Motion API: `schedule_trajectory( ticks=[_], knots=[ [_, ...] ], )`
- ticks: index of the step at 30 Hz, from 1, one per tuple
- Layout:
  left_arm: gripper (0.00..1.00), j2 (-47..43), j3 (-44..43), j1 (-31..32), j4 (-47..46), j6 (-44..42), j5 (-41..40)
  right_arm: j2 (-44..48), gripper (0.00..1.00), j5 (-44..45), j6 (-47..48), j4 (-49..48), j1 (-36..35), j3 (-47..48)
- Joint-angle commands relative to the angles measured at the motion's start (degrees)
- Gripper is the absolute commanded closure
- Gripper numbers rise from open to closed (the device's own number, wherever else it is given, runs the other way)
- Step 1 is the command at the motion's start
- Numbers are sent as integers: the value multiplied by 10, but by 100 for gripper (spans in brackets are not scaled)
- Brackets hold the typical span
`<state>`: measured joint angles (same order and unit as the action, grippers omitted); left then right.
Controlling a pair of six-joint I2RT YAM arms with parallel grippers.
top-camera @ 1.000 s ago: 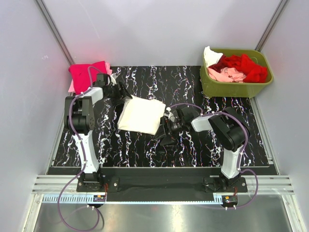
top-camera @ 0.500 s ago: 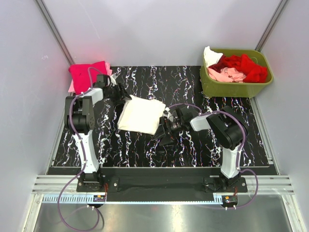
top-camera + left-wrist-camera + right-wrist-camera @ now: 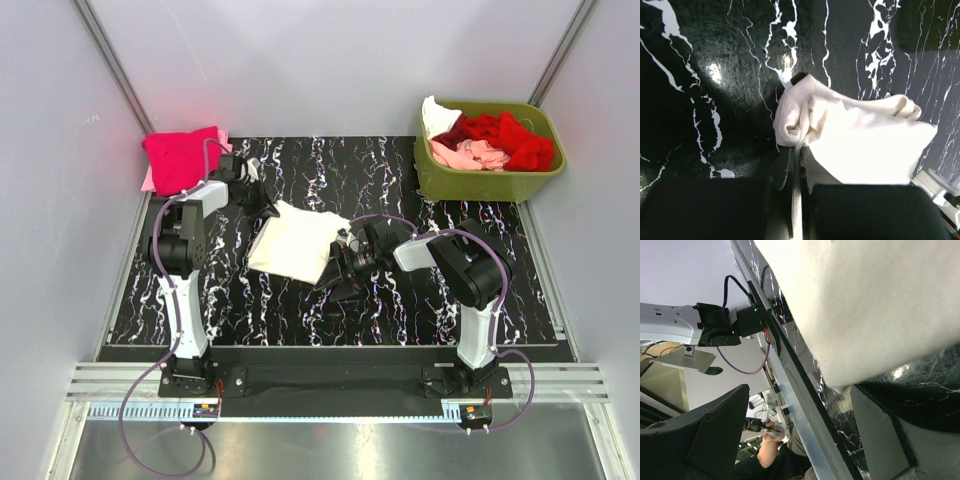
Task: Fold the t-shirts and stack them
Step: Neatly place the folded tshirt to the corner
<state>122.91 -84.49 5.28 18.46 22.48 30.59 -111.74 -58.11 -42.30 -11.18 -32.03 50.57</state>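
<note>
My left gripper lifts, carries the cream t-shirt over the magenta-red t-shirt (image 3: 181, 158), lowers and releases next, since that one lies outward, to the gripper's left in the top view.
A folded cream-white t-shirt (image 3: 297, 243) lies mid-table. My left gripper (image 3: 266, 205) is at its far-left corner, and in the left wrist view my left gripper (image 3: 797, 150) is shut on the bunched edge of that cream t-shirt (image 3: 860, 145). My right gripper (image 3: 341, 266) rests at the shirt's right edge. In the right wrist view my right gripper (image 3: 800, 390) stands open, with the cream t-shirt (image 3: 865, 305) just beyond the fingers and nothing between them. A folded magenta-red t-shirt (image 3: 181, 158) sits at the far left on a pale pink one (image 3: 149, 181).
An olive-green bin (image 3: 488, 183) at the far right holds red (image 3: 505, 137), pale pink (image 3: 473, 154) and white (image 3: 436, 115) t-shirts. The black marbled mat (image 3: 400, 310) covers the table. Grey walls close in on both sides.
My left gripper has shut on the cream shirt's far-left corner and its wrist has moved a little to the right. The shirt shifted slightly. The right gripper stays open in place.
</note>
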Motion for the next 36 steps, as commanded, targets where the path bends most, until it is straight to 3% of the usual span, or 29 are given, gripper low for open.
schedule_trajectory(
  ticks=[1,8,17,28,36],
  knots=[
    [100,11,-41,-4,47,-18,-2,-10,9,2,6,-9,0,14],
    [100,-25,-187,-26,139,-38,-40,-8,9,2,5,-11,0,11],
    [100,17,-391,-66,231,-45,-60,-6,9,4,3,-18,0,8],
    [100,30,-503,-114,197,25,-133,-7,8,6,1,-24,0,6],
    [100,38,-561,-148,178,51,-132,-10,8,4,-1,-29,0,8]
  ],
)
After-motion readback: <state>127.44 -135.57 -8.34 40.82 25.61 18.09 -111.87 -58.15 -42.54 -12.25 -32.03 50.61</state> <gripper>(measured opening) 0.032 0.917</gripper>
